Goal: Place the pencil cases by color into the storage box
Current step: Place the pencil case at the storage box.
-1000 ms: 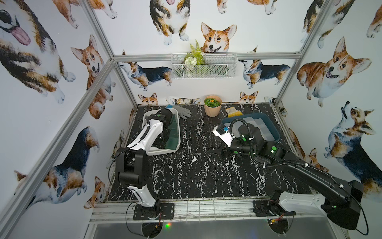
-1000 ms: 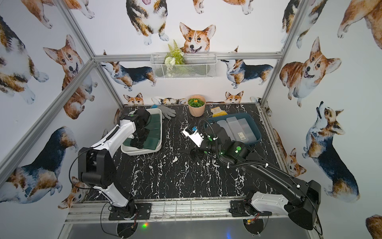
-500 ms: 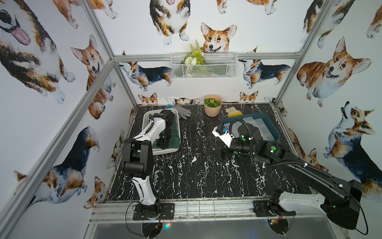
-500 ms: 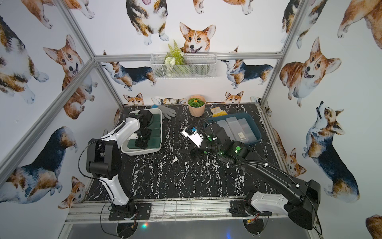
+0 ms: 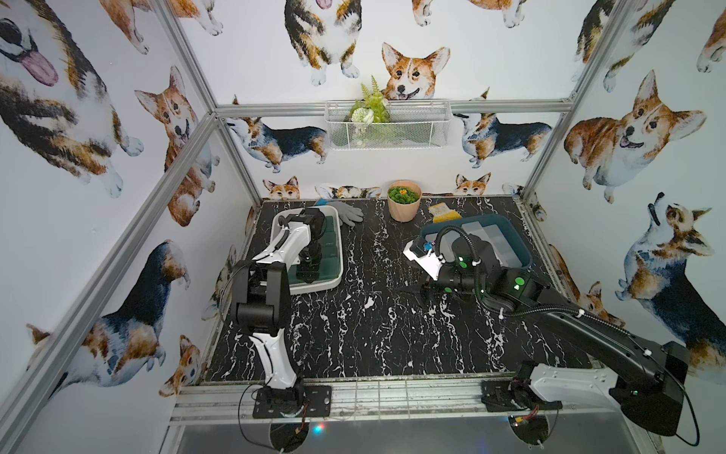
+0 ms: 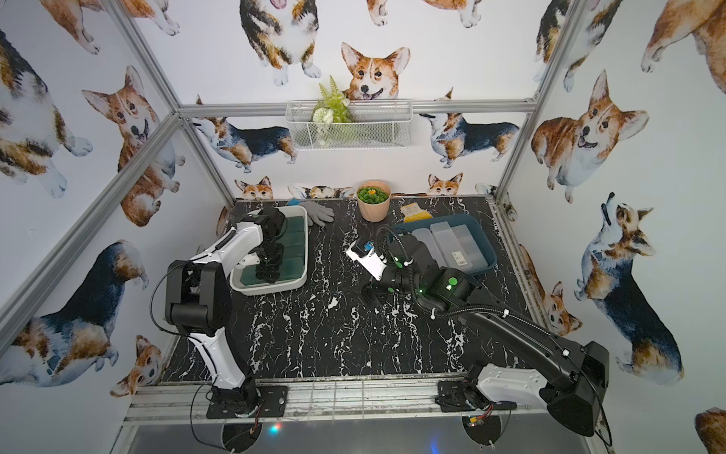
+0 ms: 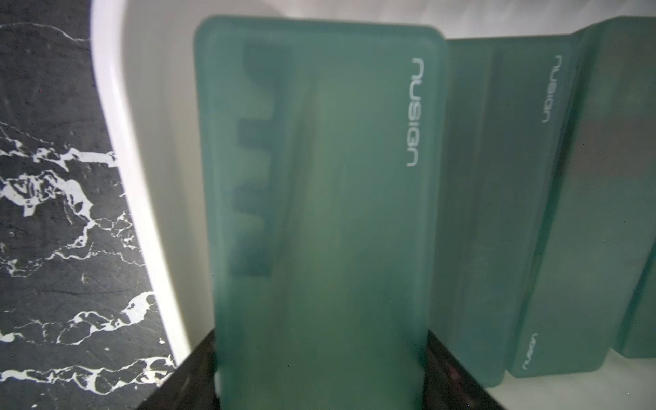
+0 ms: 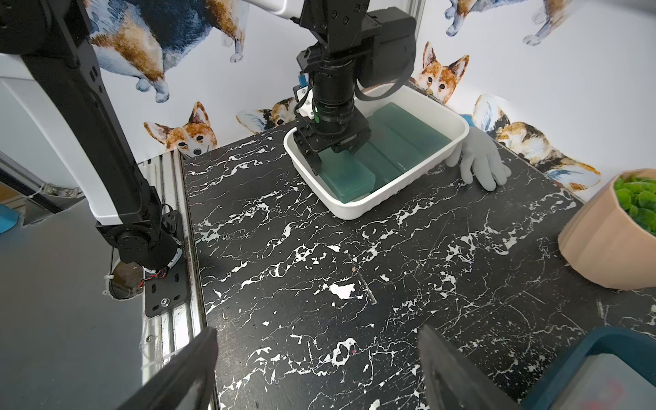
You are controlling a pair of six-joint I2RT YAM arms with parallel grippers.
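Observation:
My left gripper will next move down into the gap that the other green cases leave at the white storage box's near side (image 7: pixel 184 170) and let go of the dark green pencil case (image 7: pixel 319 177).
My left gripper (image 5: pixel 308 275) (image 8: pixel 330 156) (image 7: pixel 319 390) is shut on a dark green pencil case (image 7: pixel 319 177) (image 8: pixel 349 177) at the near end of the white tub (image 5: pixel 314 289) (image 6: pixel 271 291) (image 8: pixel 355 213). The case lies flat in the tub. More green cases (image 7: pixel 497 213) (image 8: pixel 408 138) lie side by side in that tub. Frosted clear cases (image 5: pixel 491 236) (image 6: pixel 451 239) lie in the teal storage box (image 5: pixel 518 251) (image 6: pixel 485 251) at the right. My right gripper (image 5: pixel 412 293) (image 6: pixel 361 293) (image 8: pixel 317 332) hangs open and empty over the bare table left of the teal tub.
A grey glove (image 5: pixel 347 212) (image 8: pixel 479 163) lies against the white tub's far corner. A tan plant pot (image 5: pixel 404 204) (image 8: pixel 610 234) and a yellow sponge (image 5: pixel 444 212) stand along the back edge. A white wire basket (image 5: pixel 387 125) hangs on the back wall.
My left arm has shifted slightly over the near end of the white tub. The right arm has stayed still.

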